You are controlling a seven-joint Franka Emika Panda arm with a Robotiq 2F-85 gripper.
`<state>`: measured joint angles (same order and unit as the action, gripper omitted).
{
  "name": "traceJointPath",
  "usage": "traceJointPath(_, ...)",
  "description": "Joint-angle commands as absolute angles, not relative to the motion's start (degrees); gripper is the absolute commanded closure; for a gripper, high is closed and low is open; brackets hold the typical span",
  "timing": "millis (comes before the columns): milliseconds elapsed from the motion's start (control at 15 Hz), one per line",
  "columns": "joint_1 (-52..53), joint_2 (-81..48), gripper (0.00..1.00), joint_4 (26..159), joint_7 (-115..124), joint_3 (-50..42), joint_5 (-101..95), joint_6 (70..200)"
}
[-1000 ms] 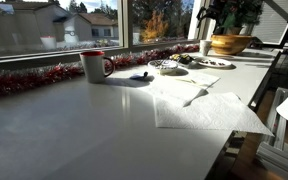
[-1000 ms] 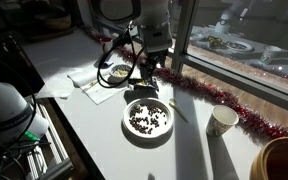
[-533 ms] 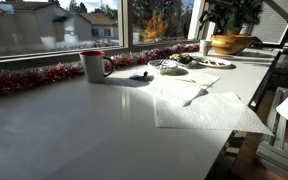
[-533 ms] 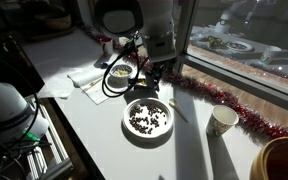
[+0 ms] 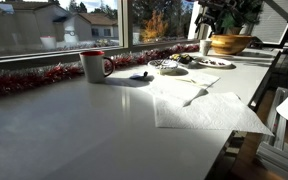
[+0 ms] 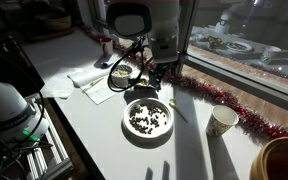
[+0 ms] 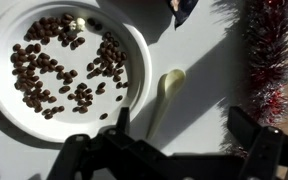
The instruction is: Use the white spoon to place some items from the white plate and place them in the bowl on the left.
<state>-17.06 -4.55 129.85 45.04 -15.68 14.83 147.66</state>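
The white spoon's handle, narrow and clear of the plate, lies on the table, well below my open gripper's two fingers. My gripper comes down onto it beside the plate's rim next.
The white plate fills the left of the wrist view and holds many small dark items. The white spoon lies on the table just right of the plate, between it and the red tinsel. My gripper is open and empty above the spoon, one finger over the plate's edge and the other near the tinsel. In an exterior view my gripper hangs just above the plate, and the small speckled bowl sits beyond on a napkin. The bowl and the plate also show far off in an exterior view.
Red tinsel runs along the window side. A red-rimmed mug, a paper cup and a large wooden bowl stand on the table. White napkins lie nearer the table edge. A small dark object lies above the spoon.
My gripper has come down and slightly toward the plate and spoon. Nothing on the table has moved.
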Motion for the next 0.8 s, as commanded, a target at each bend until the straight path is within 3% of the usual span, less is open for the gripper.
traceJointPath(0, -16.4, -13.3, 0.0, 121.9, 49.1, -16.0, 18.7, 147.4)
traceJointPath(200, -17.1, -19.1, 0.0, 117.5, 49.8, -16.0, 21.4, 148.1)
traceJointPath(267, -17.4, -20.8, 0.06, 115.9, 50.1, -16.0, 22.0, 147.9)
traceJointPath(333, -17.7, -22.2, 0.24, 114.6, 50.4, -16.1, 22.3, 147.6)
traceJointPath(400, -18.0, -23.7, 0.34, 113.4, 50.5, -16.1, 22.7, 147.3)
traceJointPath(533, -18.6, -26.5, 0.48, 111.1, 51.0, -16.2, 23.2, 147.6)
traceJointPath(733, -19.5, -30.0, 0.61, 107.8, 51.9, -16.5, 23.0, 146.0)
